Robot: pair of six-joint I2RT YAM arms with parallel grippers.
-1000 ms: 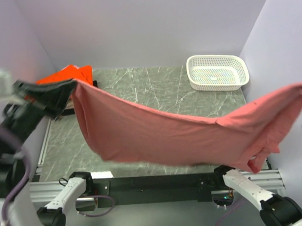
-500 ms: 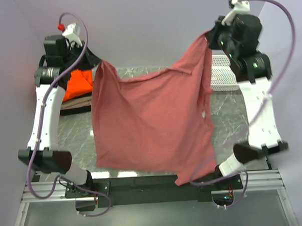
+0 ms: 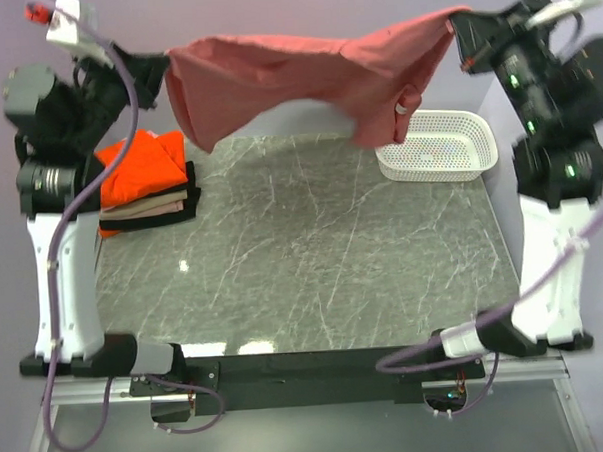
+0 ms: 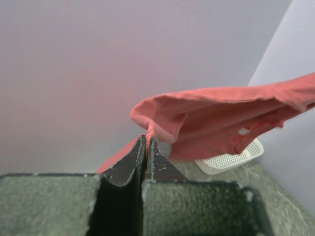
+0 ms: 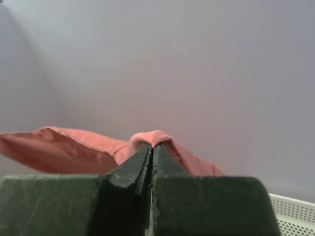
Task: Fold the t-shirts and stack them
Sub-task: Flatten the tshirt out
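Note:
My left gripper moves down and slightly back next and releases the t-shirt's corner, as the salmon t-shirt still hangs above the table.
A salmon t-shirt hangs stretched high above the far end of the table, held between both arms. My left gripper is shut on its left corner, and my right gripper is shut on its right corner. The left wrist view shows the salmon t-shirt trailing off to the right from the shut left gripper. From the right wrist, the salmon t-shirt bunches over the shut right gripper. A stack of folded t-shirts, orange on top of beige and black, lies at the far left.
A white perforated basket stands at the far right of the green marble table, partly behind the hanging cloth. Purple walls close in the back and sides. Both arms rise tall at the table's left and right edges.
Both arms have swung away, carrying the salmon t-shirt from over the middle of the table to high above its far end, where it now hangs stretched sideways.

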